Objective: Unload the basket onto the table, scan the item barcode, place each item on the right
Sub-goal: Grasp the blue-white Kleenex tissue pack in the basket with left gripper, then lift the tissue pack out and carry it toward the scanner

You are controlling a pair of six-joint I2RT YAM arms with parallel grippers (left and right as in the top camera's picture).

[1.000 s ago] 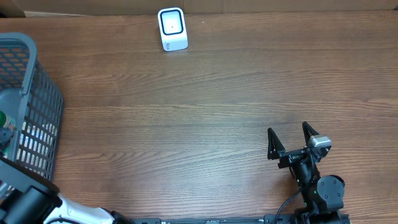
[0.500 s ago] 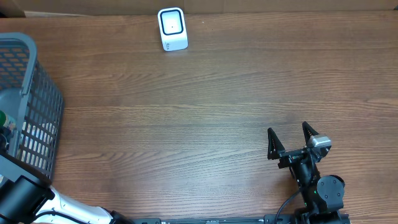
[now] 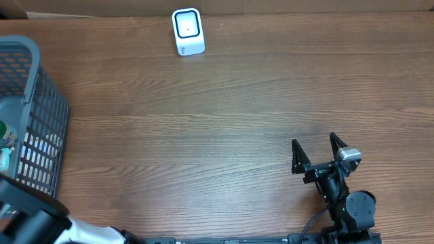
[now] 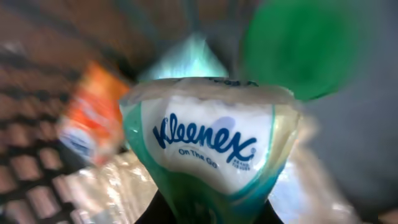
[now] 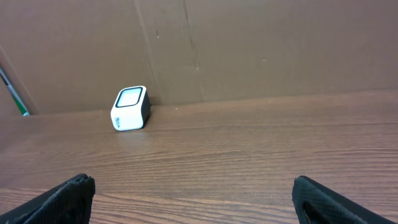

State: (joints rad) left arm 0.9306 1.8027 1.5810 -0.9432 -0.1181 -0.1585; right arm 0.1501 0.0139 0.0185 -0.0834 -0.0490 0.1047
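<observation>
Bare wood with room for the pack (image 4: 208,140) lies in the middle of the table, to my left gripper's right in the overhead view: I will rise from the basket, cross, lower and release it.
The item is a green and white Kleenex tissue pack (image 4: 208,140), which fills the left wrist view. My left gripper (image 4: 208,213) is shut on its lower end, and only the dark fingers (image 4: 163,211) show beside the wrapper. No barcode shows on this face. The view is blurred. A white scanner (image 3: 188,31) with a pale, dark-rimmed window stands at the table's far edge and also appears as the scanner (image 5: 130,108) in the right wrist view. My right gripper (image 3: 316,152) rests near the front right, open and empty, seen as the right gripper (image 5: 196,190) over bare wood.
A grey mesh basket (image 3: 41,115) stands at the left edge, with an orange packet (image 4: 87,121) and a green object (image 4: 305,50) behind the pack. The left arm's body (image 3: 30,220) fills the bottom left corner. A cardboard wall (image 5: 249,43) backs the table.
The left jaws have closed on the tissue pack. The left arm has shifted slightly at the bottom left corner. The right arm has not moved.
</observation>
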